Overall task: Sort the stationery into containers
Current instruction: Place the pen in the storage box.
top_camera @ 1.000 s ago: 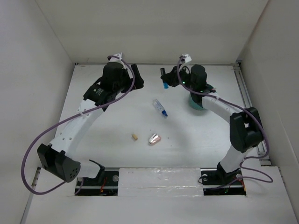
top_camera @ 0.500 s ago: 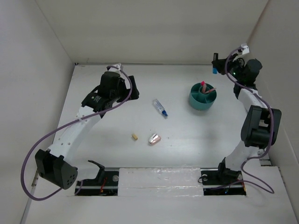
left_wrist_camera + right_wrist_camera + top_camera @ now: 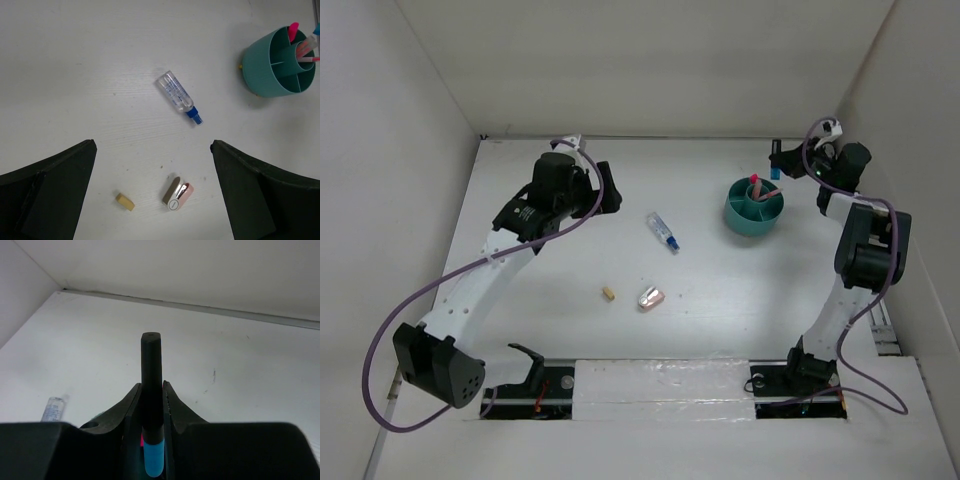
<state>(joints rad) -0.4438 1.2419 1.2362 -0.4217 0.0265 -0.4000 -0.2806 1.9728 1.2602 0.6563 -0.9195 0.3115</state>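
Pens already stand in this pen holder, so my right gripper should next move down to the pen holder's far section (image 3: 770, 186) beside the pink-capped marker and let go of the black marker there.
The teal pen holder (image 3: 744, 222) stands at the back right, with a pink-capped marker (image 3: 755, 181) and thin pink pens (image 3: 306, 51) upright in its compartments. Just behind it, above its far rim, my right gripper (image 3: 777, 160) is shut on a black marker with a blue cap (image 3: 151, 371), cap end down. The clear blue-capped tube (image 3: 662, 231) lies mid-table. Nearer the front lie the tan block (image 3: 608, 293) and the silver-pink oval piece (image 3: 650, 297). My left gripper (image 3: 608, 190) hangs open over the back left; its wrist view shows the tube (image 3: 178, 95), block (image 3: 125, 201), oval piece (image 3: 177, 196) and pen holder (image 3: 260, 65).
White walls enclose the table on the left, back and right. A metal rail (image 3: 850, 215) runs along the right edge beside the right arm. The tube (image 3: 52, 407) shows at the left of the right wrist view.
My right gripper carried the blue-capped marker from the table's back middle to just behind the pen holder. The left gripper barely shifted.
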